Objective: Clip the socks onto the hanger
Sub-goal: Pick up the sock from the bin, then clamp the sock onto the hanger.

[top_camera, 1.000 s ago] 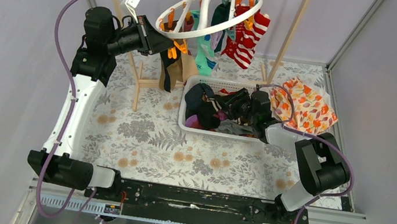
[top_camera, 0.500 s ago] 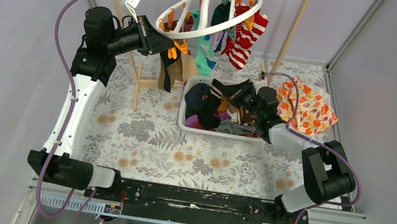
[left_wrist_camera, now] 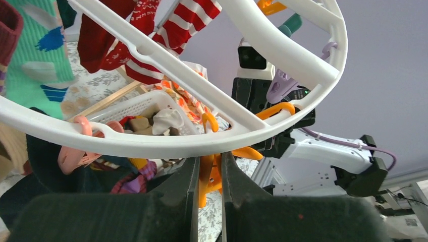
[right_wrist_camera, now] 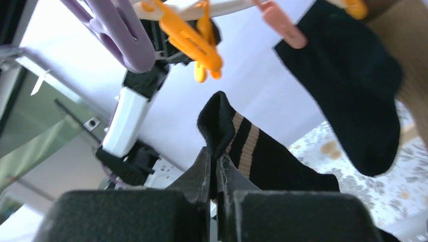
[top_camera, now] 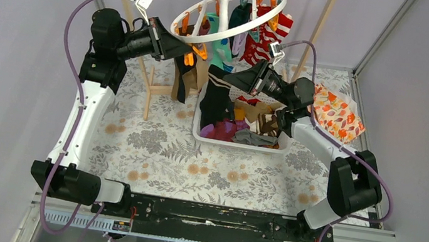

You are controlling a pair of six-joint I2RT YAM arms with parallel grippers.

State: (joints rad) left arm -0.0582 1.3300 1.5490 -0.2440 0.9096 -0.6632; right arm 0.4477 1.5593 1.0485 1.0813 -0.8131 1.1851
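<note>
The black sock's cuff is still below the pinched orange clip, so I need to raise my right gripper to the clip's opening, to the left in the top view, and release.
The white ring hanger point(top_camera: 233, 21) hangs at the back with red-and-white striped point(top_camera: 269, 37), teal point(top_camera: 221, 55) and dark socks clipped on. My left gripper point(top_camera: 185, 50) is shut on an orange clip point(left_wrist_camera: 212, 176) under the hanger's rim point(left_wrist_camera: 151, 143). My right gripper point(top_camera: 238, 77) is shut on the cuff of a black sock with tan stripes point(top_camera: 216, 99), held up just below the ring. In the right wrist view the sock point(right_wrist_camera: 262, 156) sticks up between the fingers, below an orange clip point(right_wrist_camera: 194, 43). More socks point(top_camera: 249, 126) lie in the basket.
A white basket point(top_camera: 199, 133) sits on the floral table under the hanger. An orange-and-white patterned cloth point(top_camera: 338, 113) lies to its right. Wooden frame poles point(top_camera: 314, 37) stand behind and at the left point(top_camera: 148, 89). A purple clip point(right_wrist_camera: 121, 35) hangs near the orange one.
My right gripper has risen out of the basket, up and to the left toward the hanger, lifting the black striped sock. The left gripper stays at the rim.
</note>
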